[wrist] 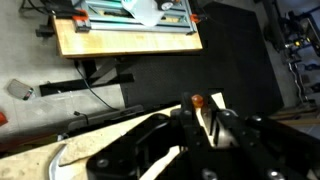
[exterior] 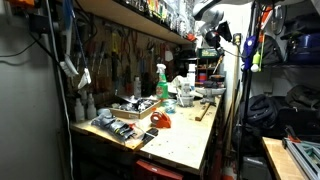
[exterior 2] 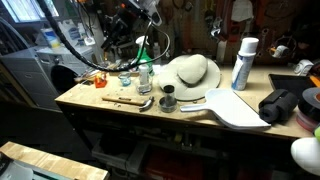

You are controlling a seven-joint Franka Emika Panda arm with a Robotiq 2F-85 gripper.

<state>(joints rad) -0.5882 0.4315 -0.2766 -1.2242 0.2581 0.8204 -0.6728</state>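
The robot's gripper needs to go over the workbench next and down to the glass jar's opening (exterior 2: 145,68) to let go of the slim stick, because the arm is still high above the workbench.
My gripper (wrist: 200,116) fills the lower wrist view. Its dark fingers are closed on a slim orange-brown stick that pokes out between them. Below it lie a black floor mat (wrist: 215,65) and pale curved shapes I cannot identify. In both exterior views the arm is raised above the workbench, at the top right (exterior: 210,35) and among black cables at the top left (exterior 2: 135,40). The fingers are too small and dark to make out there. Nearest below the arm are a glass jar (exterior 2: 144,80) and a metal cup (exterior 2: 168,101).
The wooden workbench (exterior 2: 120,112) carries a straw hat (exterior 2: 190,72), a white spray can (exterior 2: 243,63), a white flat board (exterior 2: 235,108) and a black bag (exterior 2: 280,105). A green spray bottle (exterior: 161,82) and a red object (exterior: 161,122) also stand there. A second wooden table (wrist: 120,40) and floor cables show below.
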